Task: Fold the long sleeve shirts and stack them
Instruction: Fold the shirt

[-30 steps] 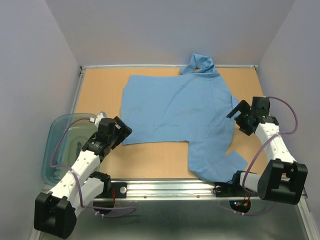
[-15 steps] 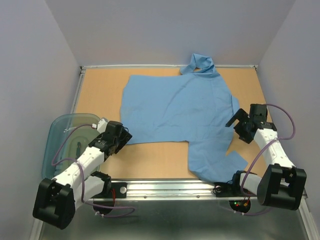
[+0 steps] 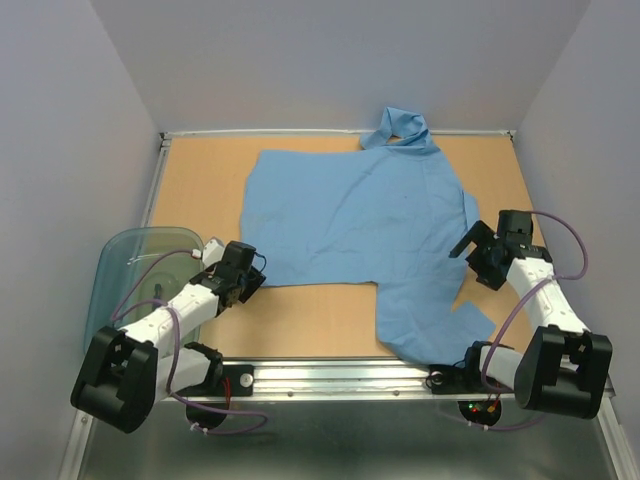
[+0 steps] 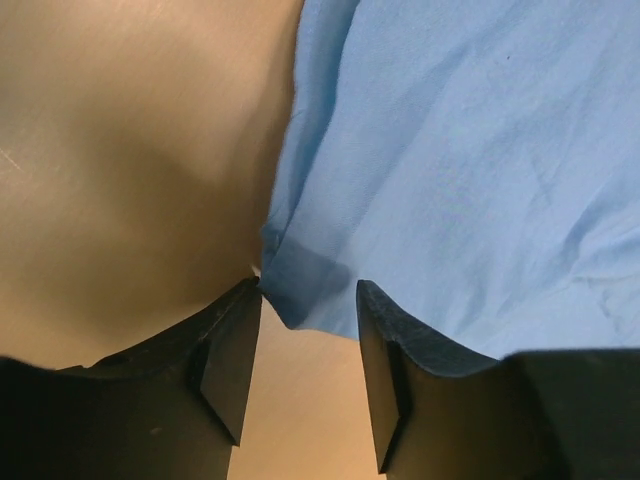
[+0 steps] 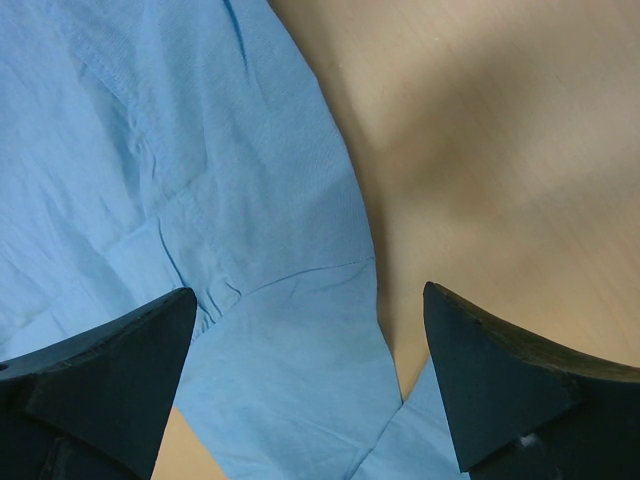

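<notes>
The wide-open fingers of my right gripper still hover above the shirt, so I will move them down and back onto the light blue shirt's edge at the sleeve seam.
One of the long sleeve shirts, light blue, lies spread on the tan table, one sleeve bunched at the far edge and the other folded down to the near right. My left gripper sits low at the shirt's near left corner. In the left wrist view that corner of the shirt lies between the tips of the left gripper, whose jaws stand apart with a narrow gap. My right gripper hovers wide open at the shirt's right edge. Under the right gripper, the shirt's sleeve seam shows.
A clear bluish plastic tub stands on the table's near left corner beside the left arm. A metal rail runs along the near edge. Pale grey walls close in the back and both sides.
The left arm has dropped lower at the shirt's near left corner, and its jaws have narrowed. The right gripper has dropped slightly toward the shirt's right edge, still wide open.
</notes>
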